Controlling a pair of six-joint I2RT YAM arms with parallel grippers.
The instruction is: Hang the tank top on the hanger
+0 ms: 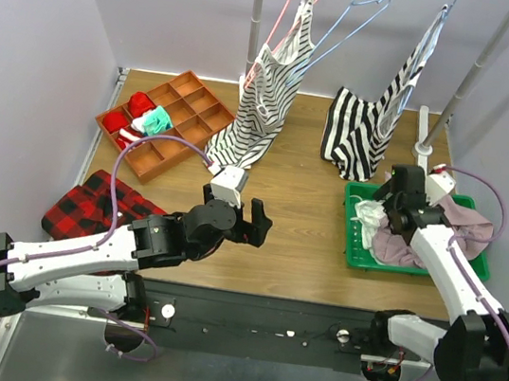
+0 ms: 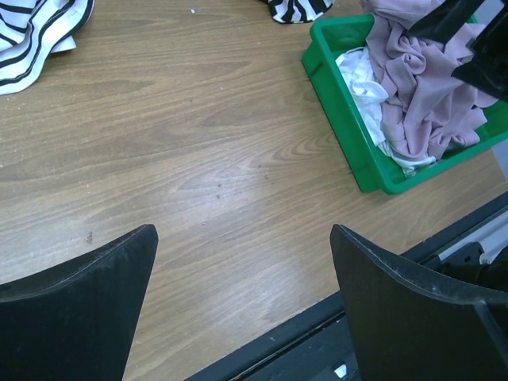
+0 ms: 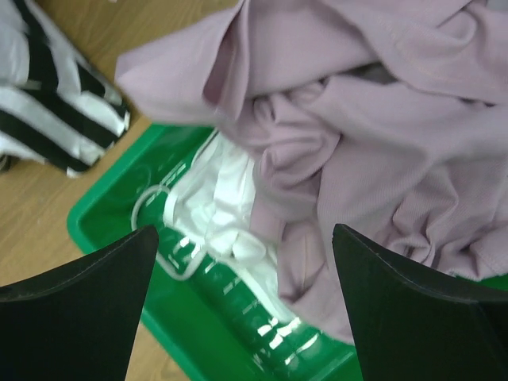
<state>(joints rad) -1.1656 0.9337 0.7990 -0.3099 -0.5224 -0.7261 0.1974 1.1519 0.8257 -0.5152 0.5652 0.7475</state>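
Note:
The tank top's folded edge (image 3: 213, 75) sticks out over the tray's far rim past my fingers, so my right gripper needs to move outward onto that fold next.
The mauve-pink tank top (image 1: 472, 229) lies crumpled in a green tray (image 1: 352, 255) at the right of the table, partly over a white garment (image 1: 365, 217). It also shows in the left wrist view (image 2: 421, 87) and the right wrist view (image 3: 373, 119). The pale blue wire hanger (image 1: 353, 18) hangs bare from the rail at the back. My right gripper (image 1: 391, 203) is open just above the tray's left part, over the white garment (image 3: 214, 214) and the tank top's edge; its jaws (image 3: 244, 234) hold nothing. My left gripper (image 1: 254, 224) is open and empty over the bare table (image 2: 244, 238).
A pink wire hanger (image 1: 296, 10) holds a striped top (image 1: 262, 105). A second striped top (image 1: 380, 123) hangs to the right. A wooden compartment tray (image 1: 164, 120) with small cloths stands at the back left. A red plaid cloth (image 1: 89, 204) lies at the near left. Rack poles (image 1: 255, 18) (image 1: 474, 70) stand behind.

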